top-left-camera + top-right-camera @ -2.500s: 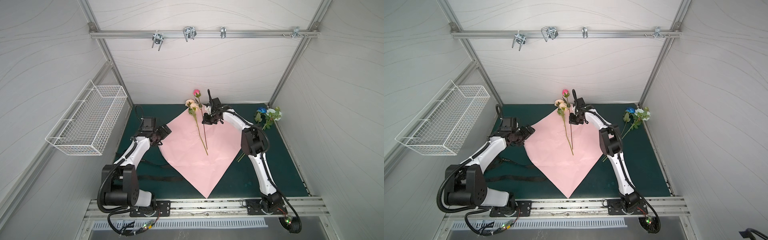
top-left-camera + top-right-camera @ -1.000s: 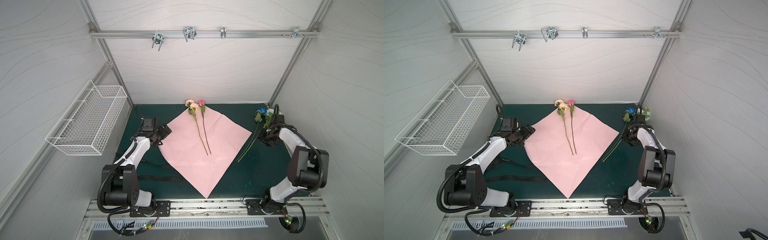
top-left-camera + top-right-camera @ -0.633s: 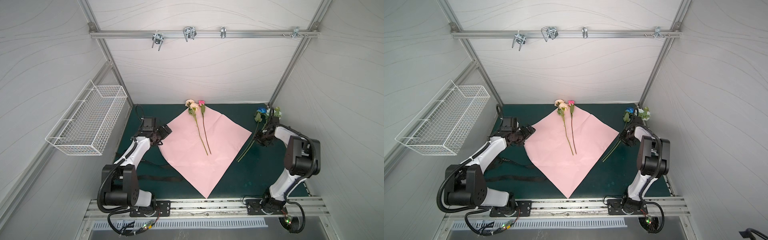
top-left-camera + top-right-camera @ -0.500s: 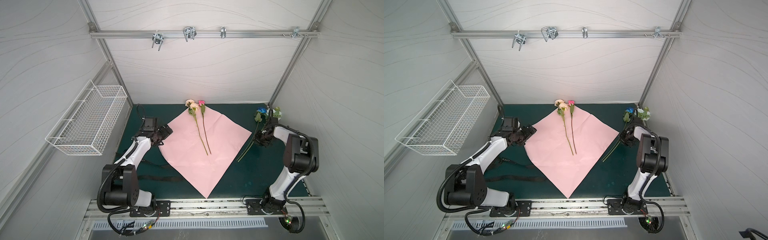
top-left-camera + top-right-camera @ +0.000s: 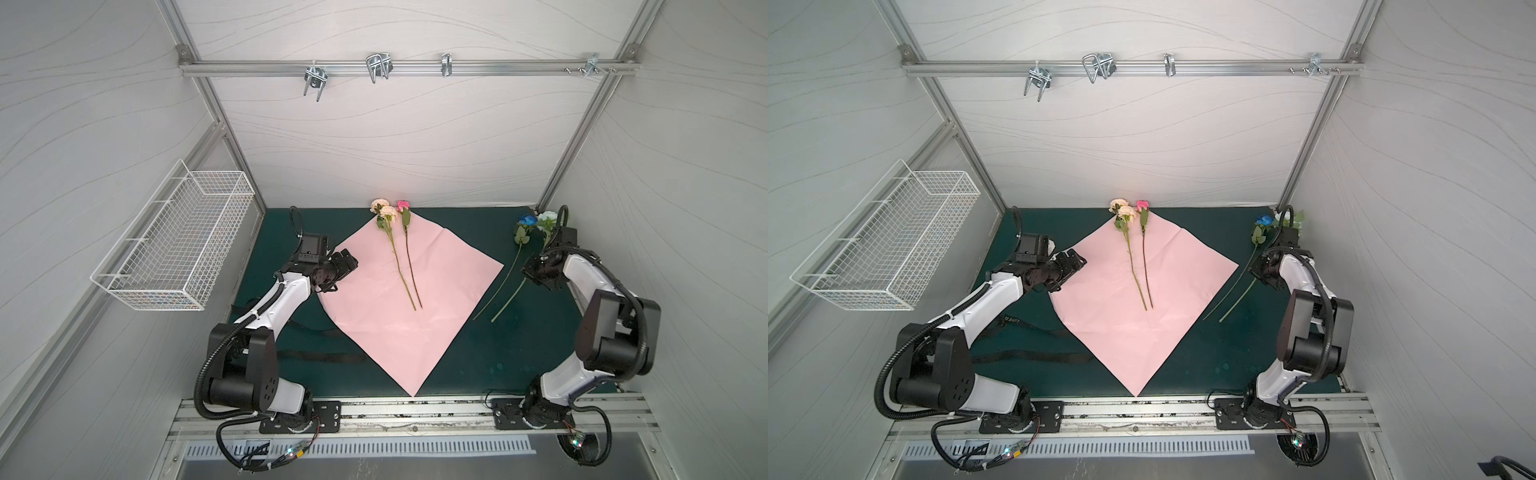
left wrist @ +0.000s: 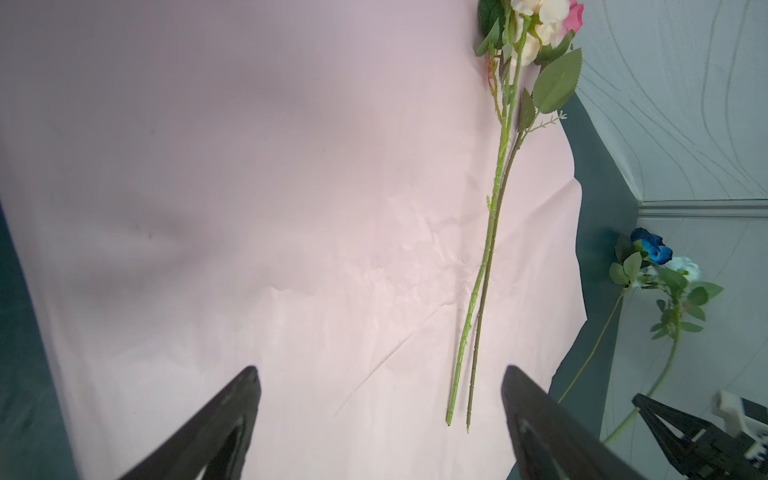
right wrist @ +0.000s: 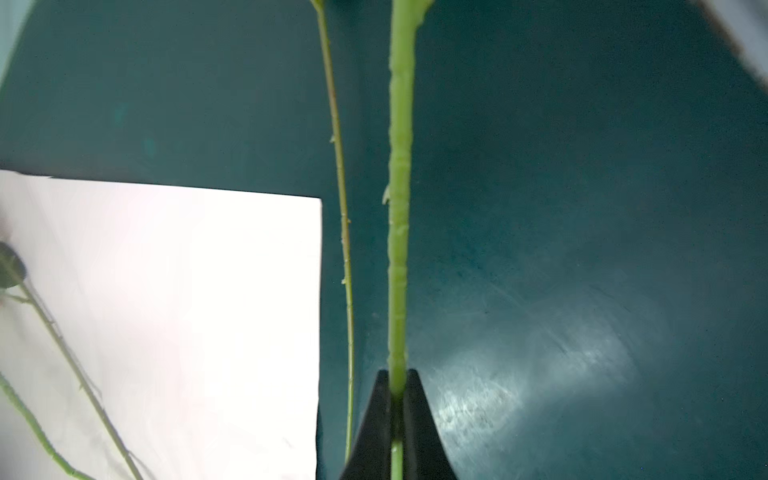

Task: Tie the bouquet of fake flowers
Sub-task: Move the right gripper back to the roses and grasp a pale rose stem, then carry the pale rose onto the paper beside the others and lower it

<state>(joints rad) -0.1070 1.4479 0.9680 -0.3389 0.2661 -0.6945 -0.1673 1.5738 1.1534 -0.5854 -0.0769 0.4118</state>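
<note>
My right gripper is holding the pale rose and needs to swing across the pink paper next, go down beside the pink rose's stem and let go of the rose, because the peach and pink roses already lie there.
The bouquet of fake flowers lies in two separate pairs. A peach rose and a pink rose lie side by side on the pink paper sheet, stems toward the front. A deep blue rose lies on the green mat at the right, and a pale blue-white rose is held up off it. My right gripper is shut on the pale rose's thick green stem, beside the blue rose's thin stem. At the paper's left corner my left gripper is open and holds nothing.
A black ribbon lies on the mat in front of the left arm, partly under the paper. A white wire basket hangs on the left wall. Metal hooks hang from the rail across the back wall.
My right arm left the pink rose on the paper, swung to the right-hand flowers and shut on the pale rose's stem. The left arm has barely moved.
</note>
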